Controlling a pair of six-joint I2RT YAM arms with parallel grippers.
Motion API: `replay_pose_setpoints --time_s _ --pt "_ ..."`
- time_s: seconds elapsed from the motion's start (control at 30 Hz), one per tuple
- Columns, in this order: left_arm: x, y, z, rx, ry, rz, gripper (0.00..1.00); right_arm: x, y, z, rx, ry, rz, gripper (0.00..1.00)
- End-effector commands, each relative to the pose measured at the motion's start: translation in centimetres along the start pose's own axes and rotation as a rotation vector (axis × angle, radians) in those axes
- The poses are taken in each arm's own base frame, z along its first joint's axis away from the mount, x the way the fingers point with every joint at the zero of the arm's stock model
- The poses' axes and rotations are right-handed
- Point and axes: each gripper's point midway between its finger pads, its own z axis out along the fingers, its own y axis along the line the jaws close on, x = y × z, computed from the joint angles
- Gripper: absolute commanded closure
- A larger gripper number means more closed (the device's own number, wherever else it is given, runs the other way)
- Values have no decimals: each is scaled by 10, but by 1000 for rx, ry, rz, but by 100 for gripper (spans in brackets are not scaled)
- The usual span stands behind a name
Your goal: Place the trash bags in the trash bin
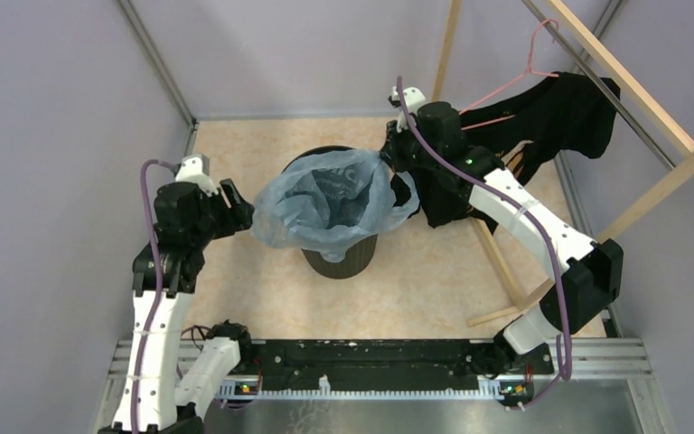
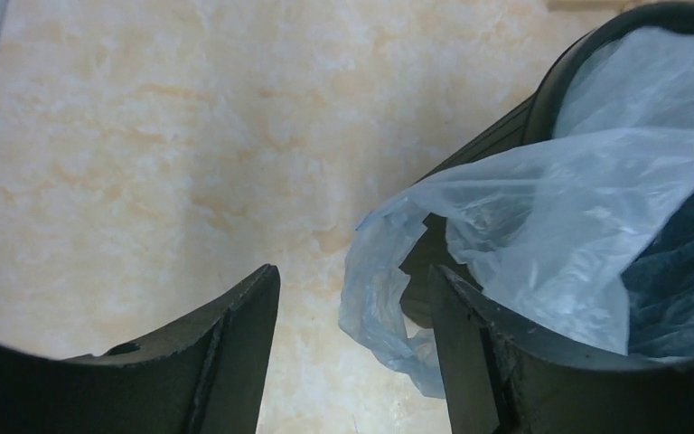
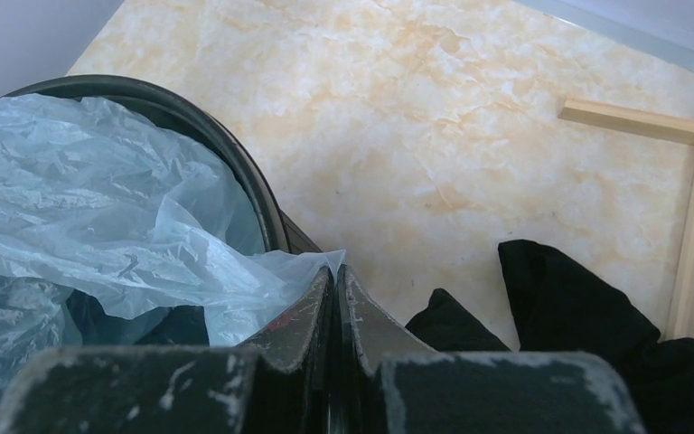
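Next, my left gripper lowers beside the bin (image 1: 339, 258) and closes on that hanging edge (image 1: 261, 220) of the bag.
A round black trash bin (image 1: 339, 258) stands upright mid-floor. A translucent pale blue trash bag (image 1: 325, 194) lies in and over its mouth, draped outside the rim on the left. My left gripper (image 1: 239, 212) is open just left of the bin; in the left wrist view the bag's loose edge (image 2: 389, 298) hangs between its fingers, which stand wide apart (image 2: 354, 280). My right gripper (image 1: 389, 154) is at the bin's far right rim, shut on the bag's edge (image 3: 321, 264); its fingertips (image 3: 338, 274) pinch the plastic. The bin rim shows in both wrist views (image 2: 551, 77) (image 3: 235, 154).
A black garment (image 1: 569, 113) hangs on a pink hanger (image 1: 529, 63) from a wooden rack (image 1: 633, 68) at the back right; more black cloth (image 3: 578, 316) lies near the right arm. Grey walls enclose the marbled floor (image 1: 434, 280).
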Motion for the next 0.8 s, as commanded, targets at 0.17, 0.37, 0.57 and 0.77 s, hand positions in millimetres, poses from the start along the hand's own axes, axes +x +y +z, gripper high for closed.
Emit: replay_pose_setpoints --time_s 0.17,0.37,0.57,0.77 --pt "44 -5 33 66 170 -33 31 -17 10 -9 -53 -68 16 96" --pt "41 -16 50 122 155 -59 28 -14 10 -9 -53 -65 16 96" --pt "25 -24 58 153 86 -100 32 -15 10 -9 -54 -71 13 96" --pt "16 -18 75 116 60 -108 50 -17 10 -8 -55 -75 12 96"
